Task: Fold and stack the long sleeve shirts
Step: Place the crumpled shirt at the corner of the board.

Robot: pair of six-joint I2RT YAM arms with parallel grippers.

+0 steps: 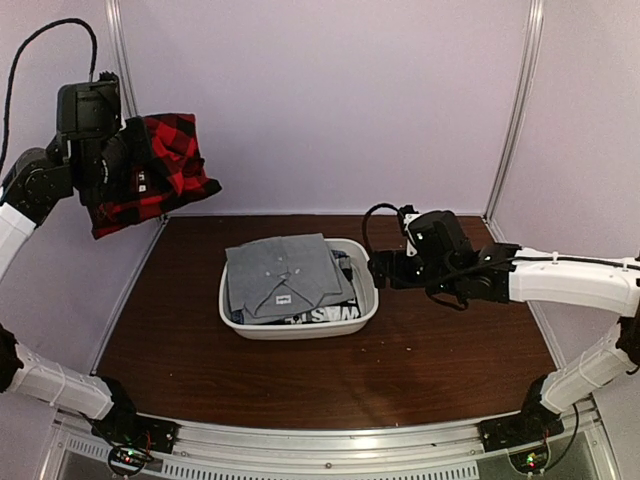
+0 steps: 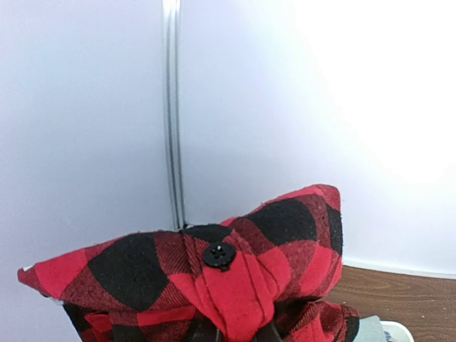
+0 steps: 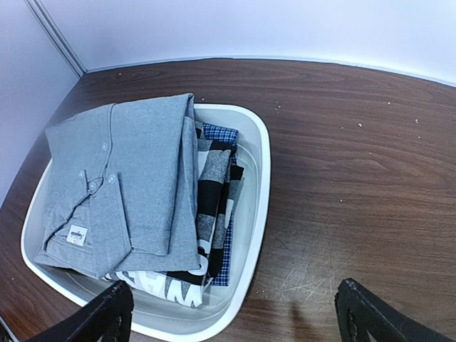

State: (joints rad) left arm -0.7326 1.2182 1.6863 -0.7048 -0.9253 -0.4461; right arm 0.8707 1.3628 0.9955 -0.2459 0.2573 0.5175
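The check shirt goes down with my left gripper next and is released on the bare tabletop beside the basin, the clear wood below my gripper.
A red-and-black check long sleeve shirt hangs bunched in the air at the far left, well above the table, near the left wall. My left gripper is shut on it. In the left wrist view the shirt, with a black button showing, covers nearly all of the left gripper. My right gripper hovers at the right rim of a white basin. It stands open and holds nothing. In the right wrist view the right gripper shows wide apart fingers.
The basin sits mid-table on the dark wood top. It holds a folded grey collared shirt on top of other folded garments. White walls and metal posts close in the back and sides.
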